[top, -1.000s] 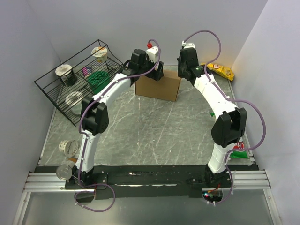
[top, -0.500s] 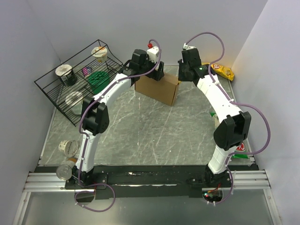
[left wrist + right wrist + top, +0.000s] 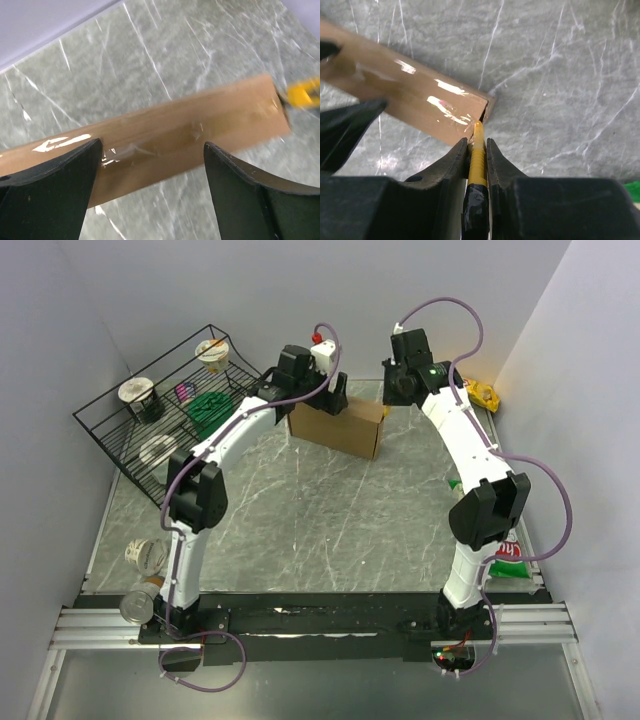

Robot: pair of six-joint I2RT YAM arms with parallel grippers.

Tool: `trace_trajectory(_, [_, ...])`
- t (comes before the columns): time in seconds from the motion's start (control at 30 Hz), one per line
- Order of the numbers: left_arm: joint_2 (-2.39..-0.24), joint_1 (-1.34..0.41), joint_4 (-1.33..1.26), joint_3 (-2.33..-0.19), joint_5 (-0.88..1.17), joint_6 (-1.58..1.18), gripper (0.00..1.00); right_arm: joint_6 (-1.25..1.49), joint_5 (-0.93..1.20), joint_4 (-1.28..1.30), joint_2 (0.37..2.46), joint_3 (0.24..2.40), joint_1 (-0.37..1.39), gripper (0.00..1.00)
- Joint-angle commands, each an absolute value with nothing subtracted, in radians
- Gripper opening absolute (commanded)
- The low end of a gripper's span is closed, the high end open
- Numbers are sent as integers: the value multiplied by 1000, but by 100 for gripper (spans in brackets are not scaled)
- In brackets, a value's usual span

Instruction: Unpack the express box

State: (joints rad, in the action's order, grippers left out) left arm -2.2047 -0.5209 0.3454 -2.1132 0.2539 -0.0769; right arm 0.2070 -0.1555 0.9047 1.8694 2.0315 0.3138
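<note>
The right gripper will next move back from the box (image 3: 338, 427) and down to let go of the cutter, since bare tabletop is below that gripper and back toward the robot's base.
The express box (image 3: 338, 427) is a plain brown carton standing on edge at the back of the table. It shows as a taped brown strip in the left wrist view (image 3: 165, 140) and in the right wrist view (image 3: 415, 102). My left gripper (image 3: 150, 200) is open, its jaws set wide above the box's top edge. My right gripper (image 3: 477, 145) is shut on a yellow cutter (image 3: 478, 155) with a black-taped handle. The cutter's tip touches the box's right end, at the seam. That tip also shows in the left wrist view (image 3: 302, 95).
A black wire rack (image 3: 165, 410) with cups and a green item stands at the back left. A yellow snack bag (image 3: 480, 393) lies at the back right, a green packet (image 3: 510, 560) at the right edge. Two cups (image 3: 145, 555) lie near the left base.
The box has turned a little, its right end swinging nearer. My right gripper has moved toward the back and slightly to the right, still at the box's right end. The left gripper has stayed over the box.
</note>
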Motion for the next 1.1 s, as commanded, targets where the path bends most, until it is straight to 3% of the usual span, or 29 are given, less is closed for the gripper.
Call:
trace_trajectory(0.0, [-2125, -520, 506, -2031, 304, -129, 89, 167, -137, 833, 1894, 2118, 295, 0])
trace_trajectory(0.23, [-2117, -520, 491, -1970, 328, -126, 90, 124, -109, 813, 1904, 2149, 287, 0])
trace_trajectory(0.5, [-2220, -517, 485, -1993, 318, -123, 89, 42, -78, 821, 1907, 2344, 276, 0])
trace_trajectory(0.6, [-2232, -512, 482, -2008, 325, -124, 90, -18, -121, 790, 1841, 2304, 250, 0])
trace_trajectory(0.7, [-2241, -508, 486, -2022, 334, -127, 90, -134, -162, 714, 1728, 2058, 232, 0])
trace_trajectory(0.83, [-2243, -494, 494, -2022, 365, -121, 90, -407, -192, 314, 1508, 1383, 219, 0])
trace_trajectory(0.87, [-2241, -486, 495, -2017, 368, -120, 90, -461, -186, 132, 1432, 1286, 221, 0])
trace_trajectory(1.0, [-2230, -466, 495, -1977, 425, -109, 90, -713, -138, -193, 1293, 912, 221, 0])
trace_trajectory(1.07, [-2223, -462, 497, -1965, 451, -101, 90, -791, -130, -300, 1247, 842, 235, 0])
